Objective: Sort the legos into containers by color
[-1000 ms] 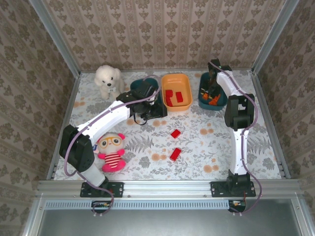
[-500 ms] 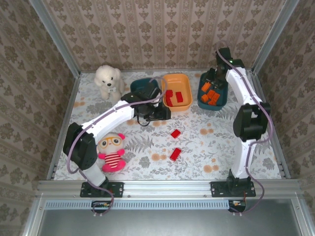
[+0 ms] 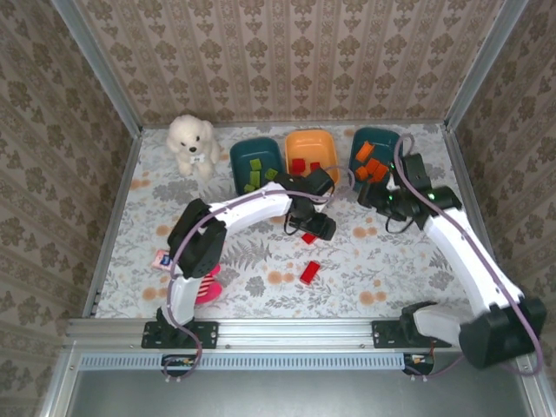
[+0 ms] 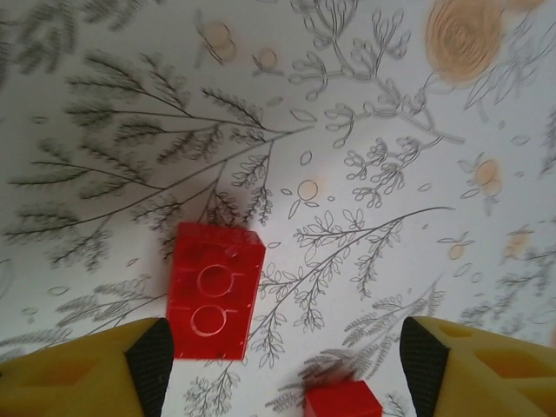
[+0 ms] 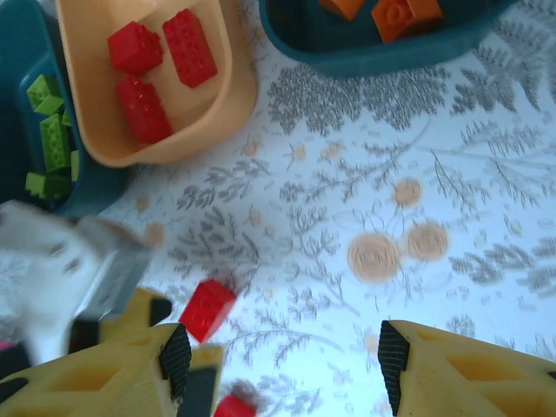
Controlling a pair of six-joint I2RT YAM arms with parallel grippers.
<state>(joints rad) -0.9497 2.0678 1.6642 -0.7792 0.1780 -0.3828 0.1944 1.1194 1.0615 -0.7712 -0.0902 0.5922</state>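
Note:
My left gripper is just above the red lego and should come down next around the long sides of the red lego [image 3: 309,238] [image 4: 214,294], moving gently sideways because that lego is nearer one open finger.
Two red legos lie on the floral table: one [image 3: 307,237] [image 4: 215,291] just under my open left gripper [image 3: 315,229] [image 4: 287,369], near its left finger [image 4: 153,363], and a second [image 3: 309,272] [image 4: 341,401] nearer the bases. The left teal tub [image 3: 240,155] holds green legos [image 3: 255,174]. Red legos [image 5: 143,109] sit in the orange tub [image 3: 330,158] [image 5: 234,69]. Orange legos [image 3: 372,165] [image 5: 401,14] fill the right teal tub [image 3: 393,139] [image 5: 373,48]. My right gripper [image 3: 375,200] [image 5: 282,360] hangs open and holds nothing, over the table just in front of that tub.
A white plush dog [image 3: 193,143] sits at the back left. The pink striped doll [image 3: 207,285] lies near the left base, mostly hidden by the left arm. Patterned walls close in the table on three sides.
My left arm swung away from the green tub, right and nearer, down over the red lego. My right arm pulled back out of the right teal tub toward the table's middle.

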